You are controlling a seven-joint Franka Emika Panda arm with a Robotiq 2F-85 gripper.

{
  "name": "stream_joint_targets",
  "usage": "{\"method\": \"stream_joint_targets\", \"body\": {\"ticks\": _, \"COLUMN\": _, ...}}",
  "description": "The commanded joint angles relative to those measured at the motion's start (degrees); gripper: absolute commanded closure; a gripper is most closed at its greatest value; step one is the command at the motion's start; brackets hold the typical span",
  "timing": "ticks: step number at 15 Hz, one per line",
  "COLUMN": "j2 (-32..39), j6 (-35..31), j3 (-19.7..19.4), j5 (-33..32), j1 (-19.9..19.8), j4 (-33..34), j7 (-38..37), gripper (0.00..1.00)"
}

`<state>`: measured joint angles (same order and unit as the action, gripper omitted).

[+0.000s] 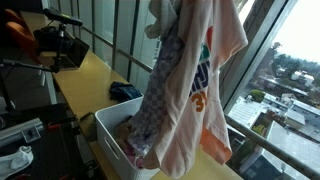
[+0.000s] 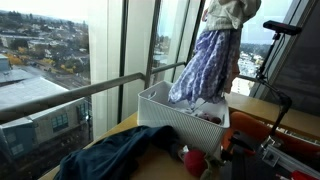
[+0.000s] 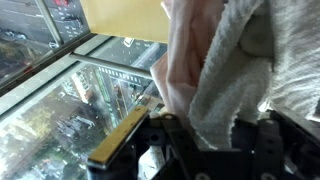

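Observation:
My gripper will next go down over the white mesh basket's open top, stay just above it, and release the heap of clothes inside.
A bundle of clothes hangs high over a white mesh basket. The bundle holds a peach printed shirt, a purple patterned garment and a white towel. Their lower ends hang above the basket. In the wrist view my black gripper comes in from the bottom, shut on the towel and on pink cloth. In both exterior views the fabric and the top edge of the picture hide the gripper.
The basket stands on a yellow wooden table along tall windows with a rail. A dark blue garment lies on the table beside the basket. A camera on a stand is at the far end, and a red object lies by the basket.

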<state>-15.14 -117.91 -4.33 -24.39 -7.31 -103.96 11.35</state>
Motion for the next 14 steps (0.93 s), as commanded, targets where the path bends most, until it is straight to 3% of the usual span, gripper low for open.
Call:
{"method": "stream_joint_targets", "body": {"ticks": 1, "j2": 0.4, "j6": 2.1, "j3": 0.1, "j5": -1.3, "j1": 0.4, "j4": 3.6, "j7": 1.3, "gripper": 1.0}}
{"method": "stream_joint_targets", "body": {"ticks": 14, "j2": 0.6, "j6": -4.4, "j3": 4.2, "j5": -1.5, "j1": 4.5, "j4": -14.0, "j7": -4.4, "gripper": 1.0}}
